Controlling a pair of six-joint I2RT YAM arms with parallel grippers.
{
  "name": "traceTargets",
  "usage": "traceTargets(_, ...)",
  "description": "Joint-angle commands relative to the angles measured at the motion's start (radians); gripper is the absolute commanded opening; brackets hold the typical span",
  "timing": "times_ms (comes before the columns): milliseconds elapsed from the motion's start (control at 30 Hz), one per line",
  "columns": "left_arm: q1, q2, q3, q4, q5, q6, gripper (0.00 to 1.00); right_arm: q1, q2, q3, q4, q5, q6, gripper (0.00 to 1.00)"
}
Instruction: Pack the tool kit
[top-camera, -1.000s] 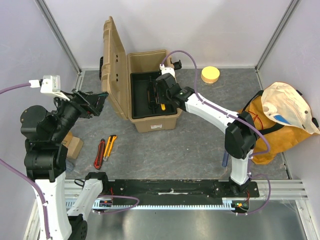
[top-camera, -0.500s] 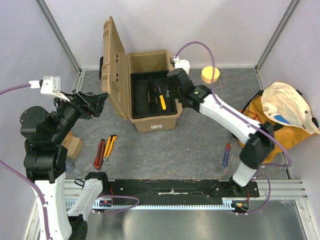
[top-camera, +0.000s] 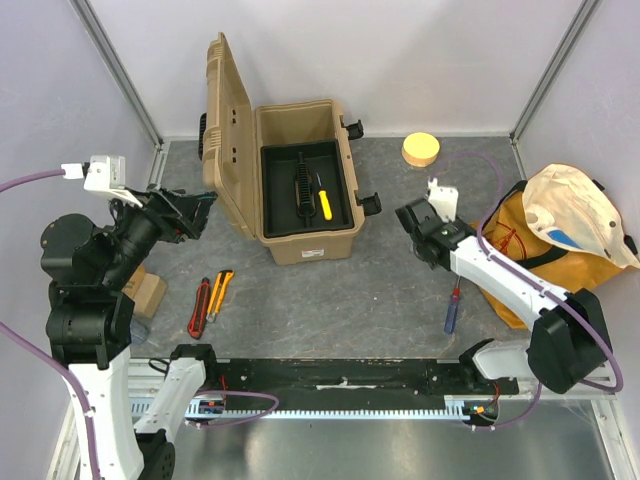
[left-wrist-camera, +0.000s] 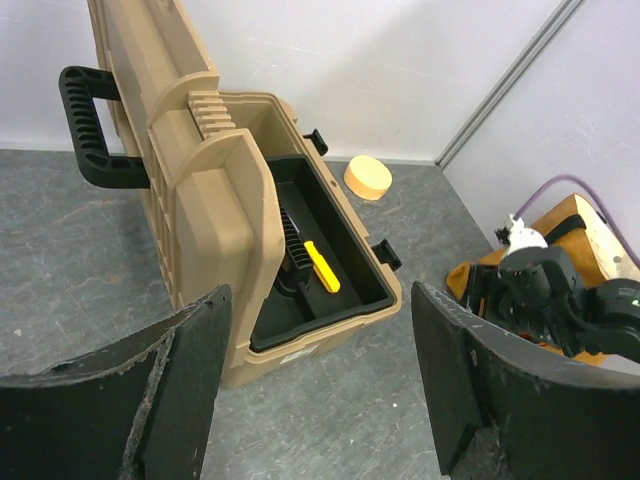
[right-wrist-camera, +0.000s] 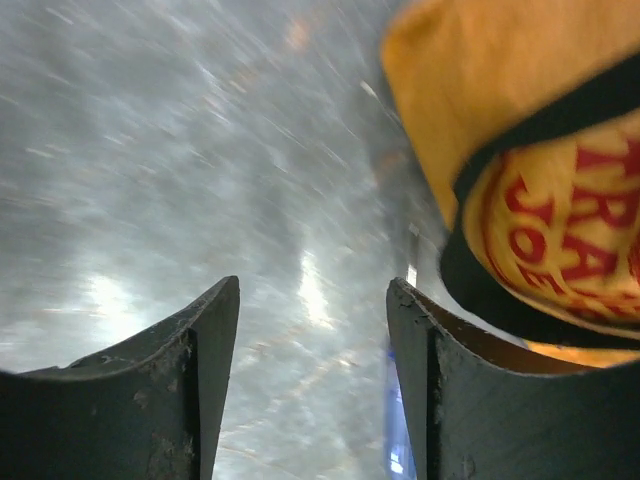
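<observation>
I will move my right gripper toward the orange bag next and then down onto the screwdriver's red collar, because the blue-handled screwdriver (top-camera: 452, 310) is under one gripper finger.
The tan toolbox (top-camera: 305, 238) stands open at the back of the table, its lid (top-camera: 224, 130) upright on the left. A yellow-handled tool (top-camera: 324, 204) lies in its black inner tray (top-camera: 338, 182); the left wrist view shows the same tool (left-wrist-camera: 322, 266). A red tool (top-camera: 198, 308) and a yellow one (top-camera: 220, 293) lie on the table front left. A blue-handled screwdriver (top-camera: 452, 310) lies front right. My right gripper (top-camera: 412, 223) hangs open and empty right of the box, near the blurred blue handle (right-wrist-camera: 396, 420). My left gripper (top-camera: 196, 210) is open, held left of the box.
An orange fabric bag (top-camera: 530, 255) with a cream cap (top-camera: 575, 215) on it fills the right side. A yellow round disc (top-camera: 421, 149) sits at the back. A small cardboard box (top-camera: 146, 293) stands by the left arm. Walls close in the table on three sides.
My right gripper left the yellow-handled tool in the tray, pulled out of the toolbox and swung right and nearer, toward the bag, its jaws opening. The left arm barely moved.
</observation>
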Motion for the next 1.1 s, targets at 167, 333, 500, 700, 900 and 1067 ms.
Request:
traceTargets(167,-0.001,0.001,-0.023,-0.002,-0.008,0.059,0.79,-0.174,-0.097,-0.256,0.015,-0.124,0.103,0.68)
traceTargets(333,-0.003,0.004,-0.031,0.0,-0.016,0.06,0.79,-0.249,-0.119,-0.347,0.066,-0.222,0.115,0.68)
traceTargets(500,-0.001,0.005,-0.031,0.0,-0.022,0.06,0.79,-0.297,-0.134,-0.408,0.107,-0.342,0.144,0.66)
traceTargets(700,-0.003,0.008,-0.031,-0.002,-0.03,0.063,0.79,-0.309,-0.136,-0.447,0.135,-0.408,0.16,0.62)
traceTargets(900,-0.001,0.008,-0.032,0.0,-0.033,0.062,0.79,-0.308,-0.122,-0.439,0.149,-0.423,0.132,0.36)
traceTargets(1067,-0.003,0.009,-0.032,-0.003,-0.038,0.065,0.79,-0.308,-0.133,-0.407,0.14,-0.37,0.103,0.19)
